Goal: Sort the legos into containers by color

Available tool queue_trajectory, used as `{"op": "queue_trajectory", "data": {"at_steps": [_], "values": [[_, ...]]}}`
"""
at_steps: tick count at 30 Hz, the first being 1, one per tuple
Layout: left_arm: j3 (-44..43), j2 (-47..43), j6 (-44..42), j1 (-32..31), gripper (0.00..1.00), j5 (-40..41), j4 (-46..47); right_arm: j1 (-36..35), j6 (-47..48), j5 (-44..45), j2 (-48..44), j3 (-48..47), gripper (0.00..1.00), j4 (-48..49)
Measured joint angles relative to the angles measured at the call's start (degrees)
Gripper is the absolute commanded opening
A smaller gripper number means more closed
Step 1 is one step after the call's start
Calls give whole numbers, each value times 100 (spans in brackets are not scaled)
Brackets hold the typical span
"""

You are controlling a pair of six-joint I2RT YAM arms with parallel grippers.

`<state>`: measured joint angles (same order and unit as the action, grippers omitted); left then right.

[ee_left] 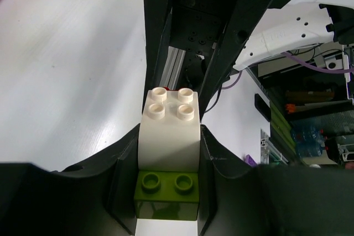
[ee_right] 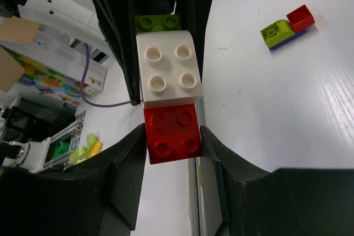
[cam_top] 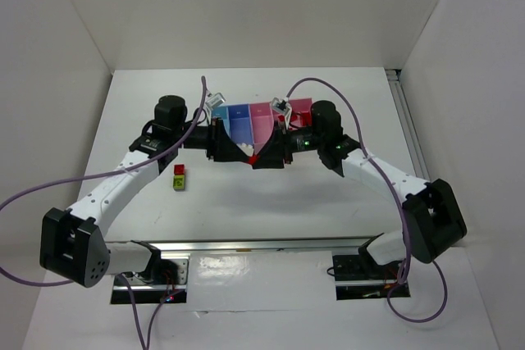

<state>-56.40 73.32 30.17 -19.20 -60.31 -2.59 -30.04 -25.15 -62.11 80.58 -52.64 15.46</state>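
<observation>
My right gripper needs to move away from the left gripper next, swing outward over the wider pink bin (cam_top: 300, 109), which already holds red legos, and let go of the red brick there.
Both grippers meet in front of the containers and hold one stack of joined legos between them. My left gripper (cam_top: 232, 153) (ee_left: 167, 194) is shut on the yellow-green brick (ee_left: 167, 192) at one end. My right gripper (cam_top: 267, 157) (ee_right: 173, 136) is shut on the red brick (ee_right: 171, 132) at the other end. A pale whitish brick (ee_left: 168, 131) (ee_right: 167, 70) (cam_top: 245, 147) joins the two. The bins stand just behind: light blue (cam_top: 216, 109), darker blue (cam_top: 240, 127), pink (cam_top: 262, 127) and a wider pink one (cam_top: 301, 107), partly hidden by the arms.
A small cluster of a yellow-green, a red and a blue brick (cam_top: 178, 176) (ee_right: 287, 26) lies on the white table left of the grippers. White walls enclose the table on three sides. A metal rail (cam_top: 262, 245) runs along the near edge.
</observation>
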Motion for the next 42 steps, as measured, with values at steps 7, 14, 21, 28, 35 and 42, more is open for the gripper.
{"op": "queue_trajectory", "data": {"at_steps": [7, 14, 21, 28, 35, 42], "values": [[-138, 114, -20, 11, 35, -66, -142, -4, -59, 98, -33, 11, 12, -7], [-153, 238, 39, 4, 51, -140, -9, -39, -46, 234, -52, 11, 12, -48], [-155, 273, 177, -50, 61, -153, 107, -96, -50, 385, -52, 13, 11, -15], [-155, 278, 179, -42, 49, -92, 151, -96, -11, 404, -52, 13, 11, -26], [-142, 278, 387, 2, 64, -111, 376, -96, 79, 459, -48, 17, 11, -66], [-133, 278, 627, 15, 51, -98, 623, -103, 162, 442, -20, 17, 11, -83]]}}
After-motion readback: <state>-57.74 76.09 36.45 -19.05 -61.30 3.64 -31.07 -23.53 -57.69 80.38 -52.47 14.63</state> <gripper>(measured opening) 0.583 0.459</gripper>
